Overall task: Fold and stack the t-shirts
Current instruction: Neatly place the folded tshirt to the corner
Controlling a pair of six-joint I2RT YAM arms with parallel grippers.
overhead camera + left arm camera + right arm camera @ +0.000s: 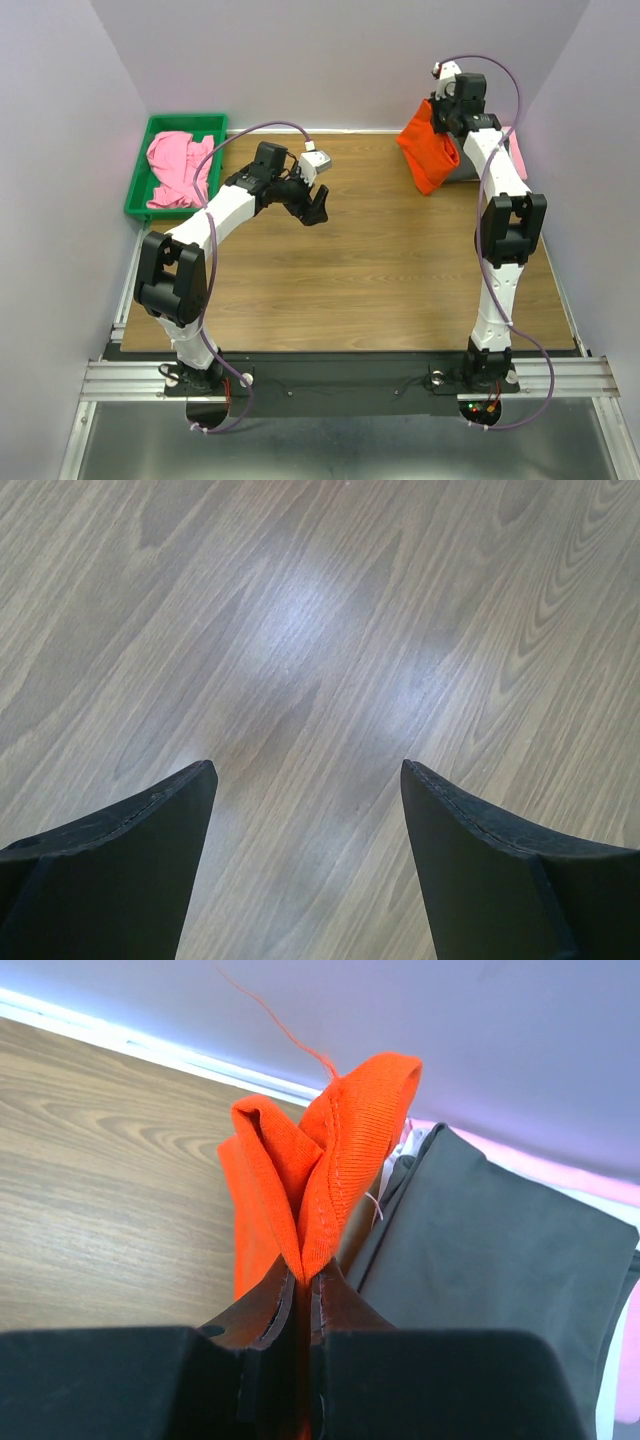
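Note:
My right gripper moves over the folded dark grey t-shirt toward the right in the top view next, then lowers and releases, since that t-shirt tops a stack.
My right gripper (pixel 447 112) is shut on a bright orange t-shirt (pixel 428 152) and holds it lifted at the table's far right, the cloth hanging bunched below. In the right wrist view the orange t-shirt's (pixel 315 1175) folded edge is pinched between my fingers (pixel 285 1305). A folded dark grey t-shirt (pixel 490 1260) lies just right of it, with light pink cloth (pixel 628 1380) under it. A crumpled pink t-shirt (pixel 180 170) lies in the green tray (pixel 140 185). My left gripper (pixel 317 212) is open and empty over bare wood (pixel 310 680).
The green tray stands at the far left edge of the wooden table (pixel 350 280). White walls close in at the back and on both sides. A metal rail (pixel 340 375) carries both arm bases at the near edge.

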